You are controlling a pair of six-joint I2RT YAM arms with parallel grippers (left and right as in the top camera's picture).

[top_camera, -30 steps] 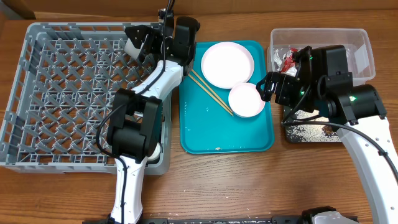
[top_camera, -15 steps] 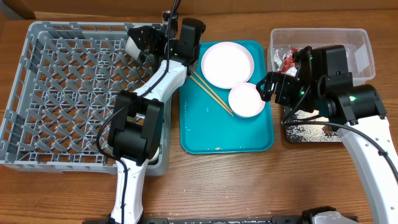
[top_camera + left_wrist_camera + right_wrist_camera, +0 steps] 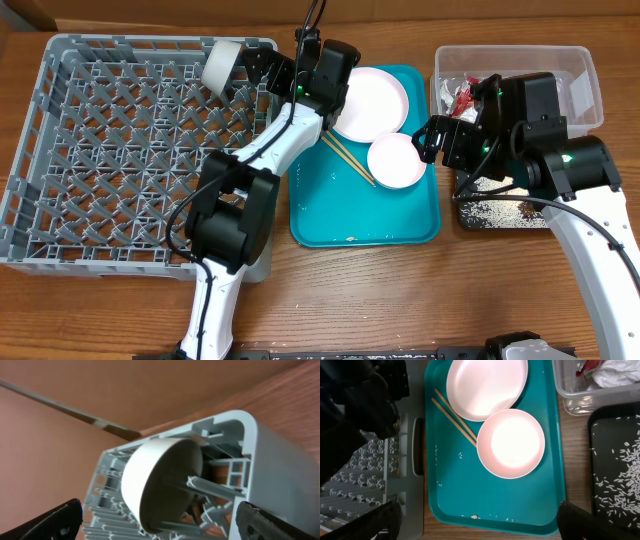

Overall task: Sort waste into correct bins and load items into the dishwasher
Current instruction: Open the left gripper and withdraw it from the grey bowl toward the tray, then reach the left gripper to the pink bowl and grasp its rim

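My left gripper will rise back over the teal tray next, then lower to the pink bowl's rim beside the chopsticks (image 3: 371, 163).
A small white cup (image 3: 222, 63) lies on its side among the pegs in the far right corner of the grey dishwasher rack (image 3: 100, 150). My left gripper (image 3: 268, 74) stands open just to its right, apart from it. In the left wrist view the cup (image 3: 160, 480) rests on the pegs between and beyond my spread fingertips (image 3: 60, 520). My right gripper (image 3: 432, 138) hangs open and empty over the teal tray's right edge. On that tray lie a pink-white plate (image 3: 487, 385), a pink bowl (image 3: 511, 442) and two chopsticks (image 3: 454, 417).
The teal tray (image 3: 330, 215) carries a few crumbs (image 3: 475, 516) near its front edge. At the right a clear tub (image 3: 590, 60) holds a red wrapper (image 3: 462, 97) and white tissue. In front of it a black tray (image 3: 615, 425) is scattered with rice grains.
My left gripper has drawn back to the right, leaving the cup on its side in the rack's corner. The right arm has not moved.
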